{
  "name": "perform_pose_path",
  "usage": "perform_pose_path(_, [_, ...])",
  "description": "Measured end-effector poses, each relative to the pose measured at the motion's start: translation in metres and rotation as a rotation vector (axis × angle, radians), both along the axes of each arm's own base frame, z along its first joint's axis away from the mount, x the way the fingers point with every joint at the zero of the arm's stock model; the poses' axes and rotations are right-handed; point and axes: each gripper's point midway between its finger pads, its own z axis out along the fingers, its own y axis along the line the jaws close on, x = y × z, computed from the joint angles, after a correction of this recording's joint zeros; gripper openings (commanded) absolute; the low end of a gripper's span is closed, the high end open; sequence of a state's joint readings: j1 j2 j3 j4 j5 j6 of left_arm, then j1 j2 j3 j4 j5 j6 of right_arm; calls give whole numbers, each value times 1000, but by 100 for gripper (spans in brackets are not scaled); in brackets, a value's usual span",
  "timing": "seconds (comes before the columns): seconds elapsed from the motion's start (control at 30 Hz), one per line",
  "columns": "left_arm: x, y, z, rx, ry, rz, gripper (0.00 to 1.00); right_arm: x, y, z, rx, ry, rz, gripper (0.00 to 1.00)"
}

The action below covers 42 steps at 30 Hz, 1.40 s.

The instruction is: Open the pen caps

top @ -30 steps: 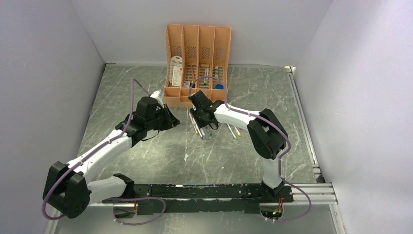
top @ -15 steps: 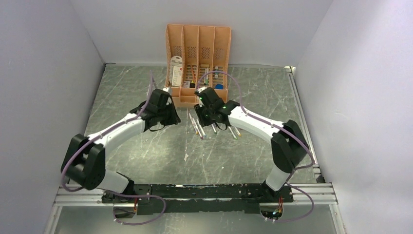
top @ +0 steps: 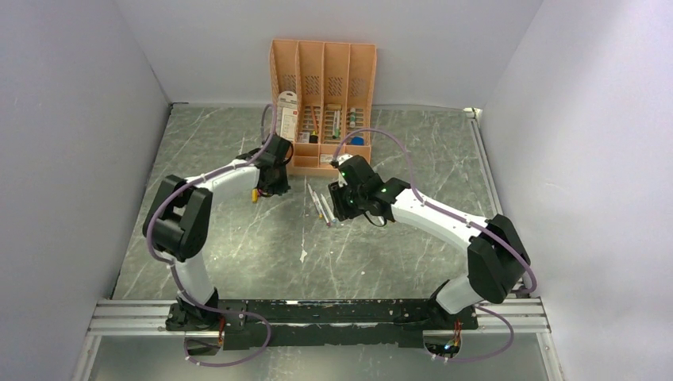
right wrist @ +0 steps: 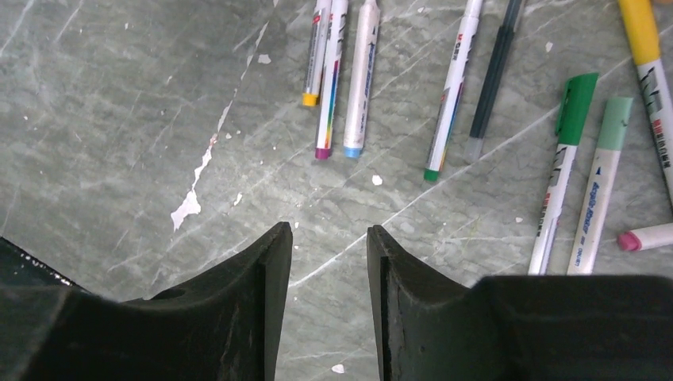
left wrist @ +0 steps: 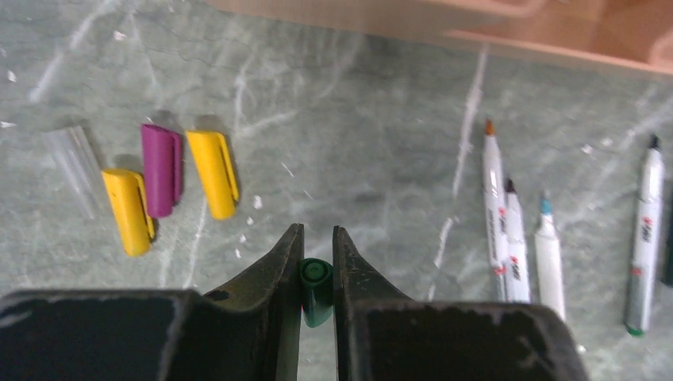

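Observation:
My left gripper will next lower the green pen cap (left wrist: 316,284) onto the table beside the nearest yellow cap, where loose caps lie gathered.
In the left wrist view my left gripper (left wrist: 317,230) is shut on a green pen cap (left wrist: 316,284), held above the table. Below and to its left lie two yellow caps (left wrist: 130,210) (left wrist: 214,173), a purple cap (left wrist: 161,168) and a clear one (left wrist: 73,163). Uncapped pens (left wrist: 514,238) lie to the right. My right gripper (right wrist: 328,230) stands open over bare table with nothing between its fingers. Beyond it lie uncapped pens (right wrist: 361,79) and a dark pen (right wrist: 492,71). Capped pens lie to the right: green (right wrist: 565,159), pale green (right wrist: 599,182), yellow (right wrist: 647,71). From above, both grippers (top: 268,189) (top: 337,210) flank the pens (top: 321,205).
A peach-orange organiser (top: 323,59) with card packets stands at the back centre, just behind both grippers. Grey walls close the table on the left, right and back. A white scrap (top: 303,255) lies on the marbled table in front of the pens.
The right jaws have opened wider and that arm has swung right, wrist drawing toward the near side. The left arm's elbow has folded toward the back; its gripper still holds the green cap.

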<state>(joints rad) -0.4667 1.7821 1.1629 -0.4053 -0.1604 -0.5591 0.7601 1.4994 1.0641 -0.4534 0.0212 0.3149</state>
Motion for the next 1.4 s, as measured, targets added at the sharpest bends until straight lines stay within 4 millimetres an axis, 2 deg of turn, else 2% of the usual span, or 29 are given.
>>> perform_pose_path(0.23, [15, 16, -20, 99, 31, 43, 12, -3, 2, -1, 19, 8, 7, 41])
perform_pose_path(0.4, [19, 24, -29, 140, 47, 60, 15, -5, 2, -3, 26, 12, 13, 41])
perform_pose_path(0.73, [21, 28, -29, 152, 48, 71, 24, -7, 2, -5, 27, 16, 16, 43])
perform_pose_path(0.93, [20, 30, -29, 155, 50, 78, 35, -7, 3, -5, 30, 18, 19, 44])
perform_pose_path(1.27, [18, 30, -28, 151, 57, 87, 37, -9, 4, -5, 36, 24, 24, 46])
perform_pose_path(1.4, [13, 30, -19, 138, 65, 79, 39, -9, 4, -5, 36, 25, 22, 49])
